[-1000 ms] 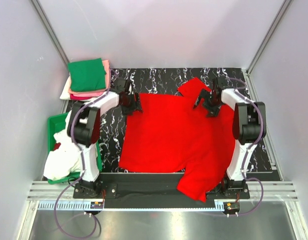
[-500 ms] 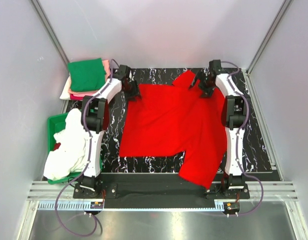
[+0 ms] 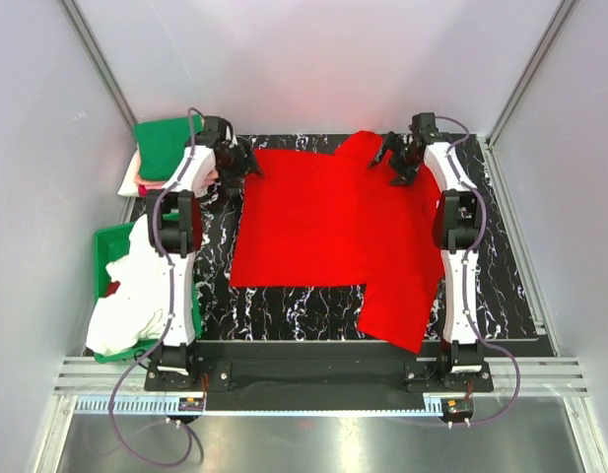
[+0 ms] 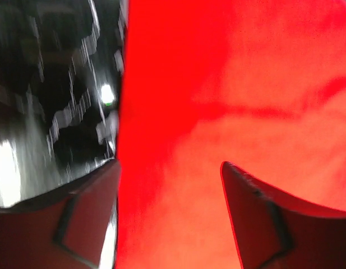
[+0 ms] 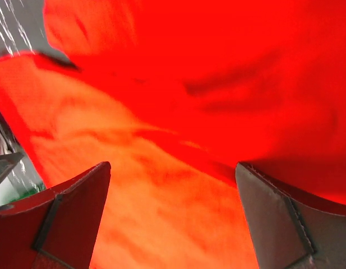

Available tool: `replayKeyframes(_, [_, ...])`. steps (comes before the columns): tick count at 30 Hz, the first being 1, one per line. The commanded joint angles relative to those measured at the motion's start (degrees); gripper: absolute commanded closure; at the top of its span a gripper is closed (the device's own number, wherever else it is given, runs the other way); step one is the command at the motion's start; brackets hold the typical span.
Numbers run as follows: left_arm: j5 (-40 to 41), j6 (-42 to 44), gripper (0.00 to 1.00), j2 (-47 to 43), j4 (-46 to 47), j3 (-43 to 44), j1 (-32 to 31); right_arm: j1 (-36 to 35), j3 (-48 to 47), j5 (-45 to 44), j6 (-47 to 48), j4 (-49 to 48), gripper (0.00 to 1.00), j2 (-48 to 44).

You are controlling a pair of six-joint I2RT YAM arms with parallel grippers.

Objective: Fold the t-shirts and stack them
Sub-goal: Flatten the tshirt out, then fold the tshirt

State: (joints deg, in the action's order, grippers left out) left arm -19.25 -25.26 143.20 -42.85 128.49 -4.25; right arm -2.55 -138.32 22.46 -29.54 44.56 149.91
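My left gripper should move back and down next, onto the red t-shirt's near corner (image 3: 236, 281) by the bin, because that corner lies flat, back from my gripper and below it.
A bright red t-shirt (image 3: 328, 222) lies spread flat on the black marbled table (image 3: 215, 296), one sleeve reaching the near edge at the right. My left gripper (image 3: 244, 166) hovers at the shirt's far left corner, and the left wrist view shows its jaws (image 4: 170, 168) open over the red cloth's edge. At the far right corner, by the folded-over sleeve, my right gripper (image 3: 394, 168) stands open too, with red cloth (image 5: 178, 112) filling the view beyond its fingers (image 5: 77, 207). Folded t-shirts are stacked at the far left: green (image 3: 166, 143) over pink (image 3: 151, 184) and white (image 3: 128, 183).
A green plastic bin (image 3: 108, 241) at the left edge holds a heap of white cloth (image 3: 136, 296). Grey walls enclose the table on three sides. Both arms stretch from their bases at the near edge to the back of the table.
Both arms have reached farther back and the red shirt has slid with them, now flatter. The left gripper opened wider and moved back and a little left toward the stack.
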Motion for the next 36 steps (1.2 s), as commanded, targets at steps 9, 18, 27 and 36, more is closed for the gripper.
replayKeyframes(9, [2.62, 0.73, 0.16, -38.67, 1.11, -25.87, -5.76, -0.09, 22.8, -11.01, 6.25, 5.19, 0.0, -38.76])
replayKeyframes(18, [9.22, -3.73, 0.19, -64.86, 7.16, -67.01, -8.67, -1.05, 71.35, -20.27, -4.72, 1.61, 0.0, -75.39])
replayKeyframes(27, [15.11, -9.37, 0.23, -76.31, 8.48, -86.82, -9.9, -15.03, 94.97, -22.2, -19.23, 4.84, 0.05, -98.82])
replayKeyframes(36, [18.19, -11.92, 0.31, -69.99, 15.68, -91.48, -10.16, -15.65, 96.04, -23.08, -20.12, 9.06, 0.04, -102.18])
